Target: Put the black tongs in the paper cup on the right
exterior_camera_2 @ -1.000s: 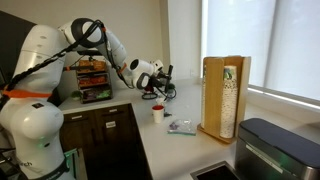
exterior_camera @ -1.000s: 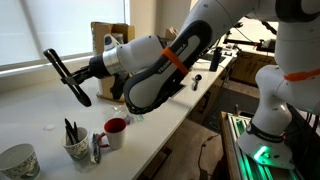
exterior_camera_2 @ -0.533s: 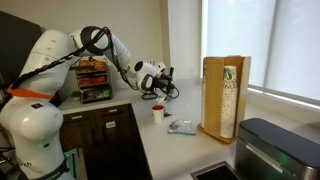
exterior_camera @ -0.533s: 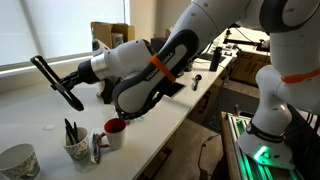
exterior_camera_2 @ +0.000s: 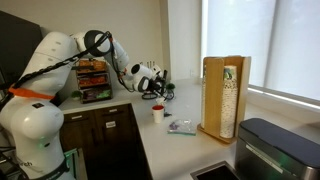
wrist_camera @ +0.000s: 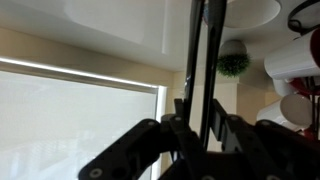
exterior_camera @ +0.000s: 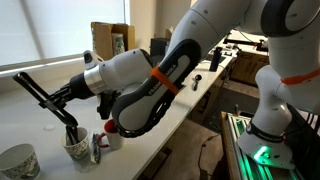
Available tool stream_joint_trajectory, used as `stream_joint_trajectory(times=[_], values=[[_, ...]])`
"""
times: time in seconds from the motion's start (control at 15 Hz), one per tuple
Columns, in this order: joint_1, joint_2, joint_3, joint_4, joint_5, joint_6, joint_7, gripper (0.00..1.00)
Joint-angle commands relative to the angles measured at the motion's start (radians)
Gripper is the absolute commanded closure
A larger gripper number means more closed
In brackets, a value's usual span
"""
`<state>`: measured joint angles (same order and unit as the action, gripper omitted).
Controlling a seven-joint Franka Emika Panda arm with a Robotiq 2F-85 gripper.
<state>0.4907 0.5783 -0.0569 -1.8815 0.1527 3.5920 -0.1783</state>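
Observation:
My gripper's fingers are still well above the paper cup's rim, so next I will move my gripper down toward the opening of the paper cup (exterior_camera: 77, 148) with the black tongs (exterior_camera: 35, 90).
In an exterior view my gripper (exterior_camera: 70, 98) is shut on the black tongs (exterior_camera: 35, 90), gripping them around the middle. The tongs slant up to the left, and their low tip hangs right at the mouth of the paper cup (exterior_camera: 77, 148). That cup holds several dark utensils; I cannot tell whether the tip is inside it. In the wrist view the two arms of the tongs (wrist_camera: 200, 50) run straight up out of the jaws (wrist_camera: 198, 112). From the opposite side the gripper (exterior_camera_2: 152, 78) is small and the tongs are hard to make out.
A wider whitish patterned cup (exterior_camera: 18, 160) stands at the counter's near left. The red mug (exterior_camera: 112, 132) is right of the paper cup, partly behind my arm. A wooden cup dispenser (exterior_camera_2: 225, 95) stands by the window.
My arm has swung left and down with the tongs. Their lower tip has come from above the counter down to the paper cup's mouth, and the arm now covers part of the red mug.

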Motion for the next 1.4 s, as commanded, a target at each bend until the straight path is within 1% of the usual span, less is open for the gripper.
stream_joint_trajectory(times=[0.0,0.13,0.2,0.33,0.47,0.67,0.8,0.93,1.07,1.2,1.33], values=[[0.018,0.079,-0.008,0.072,0.005,0.023,-0.009,0.93],[0.024,0.12,-0.015,0.11,0.005,0.034,-0.013,0.93],[0.013,0.14,-0.001,0.13,-0.012,0.031,-0.006,0.93],[0.02,0.168,0.002,0.162,-0.002,0.0,-0.003,0.93],[0.024,0.196,0.003,0.187,-0.002,-0.002,-0.005,0.93],[0.042,0.217,-0.006,0.192,0.012,-0.003,-0.008,0.93],[0.053,0.213,-0.008,0.172,0.026,-0.002,-0.004,0.93],[0.083,0.2,-0.035,0.143,0.061,0.003,-0.012,0.93],[0.124,0.18,-0.076,0.108,0.114,0.01,-0.021,0.93],[0.186,0.168,-0.142,0.074,0.194,0.011,-0.037,0.93],[0.23,0.171,-0.187,0.057,0.249,-0.001,-0.043,0.93]])
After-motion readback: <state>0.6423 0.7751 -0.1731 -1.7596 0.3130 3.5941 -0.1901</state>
